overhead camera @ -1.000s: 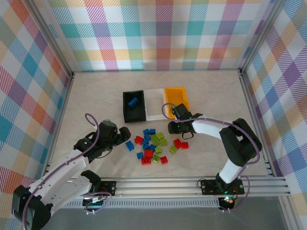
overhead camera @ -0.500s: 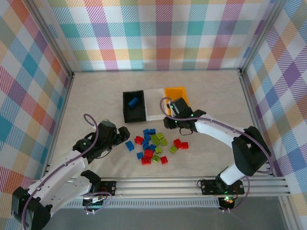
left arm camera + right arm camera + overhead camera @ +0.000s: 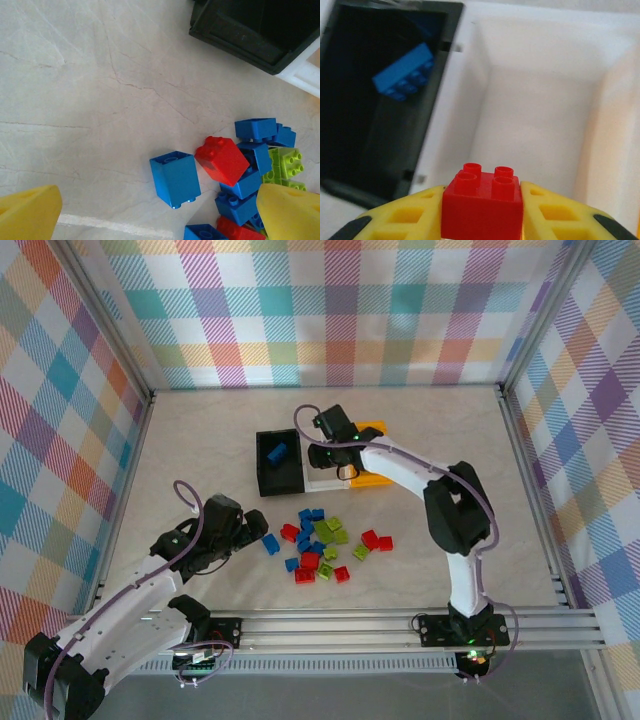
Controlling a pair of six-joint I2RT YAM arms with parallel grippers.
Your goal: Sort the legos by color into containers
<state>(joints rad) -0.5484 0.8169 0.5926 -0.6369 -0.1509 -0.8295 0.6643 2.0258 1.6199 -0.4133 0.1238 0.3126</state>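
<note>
The lone blue lego stands below the open fingers of my left gripper, so next I need to lower them toward the pile and close on its sides.
My right gripper (image 3: 335,452) hangs over the white bin (image 3: 320,480) and is shut on a red lego (image 3: 482,207), studs up, between its yellow fingers (image 3: 405,220). The white bin (image 3: 540,125) lies straight below it. Left of it is the black bin (image 3: 262,465), holding a blue lego (image 3: 402,75). The orange-yellow bin (image 3: 372,428) is partly hidden by the right arm. Blue, red and lime legos lie in a loose pile (image 3: 325,540). My left gripper (image 3: 255,527) is open, low at the pile's left edge. A lone blue lego (image 3: 175,177) lies between its fingers, beside a red one (image 3: 221,160).
The three bins stand side by side at the table's middle back. The black bin's corner (image 3: 240,25) is just beyond the left gripper. Metal frame rails (image 3: 400,625) run along the near edge, and plaid walls close in the sides and back.
The right arm swung from the pile's back right edge up and left, and now holds the red lego over the white bin. The left arm barely moved.
</note>
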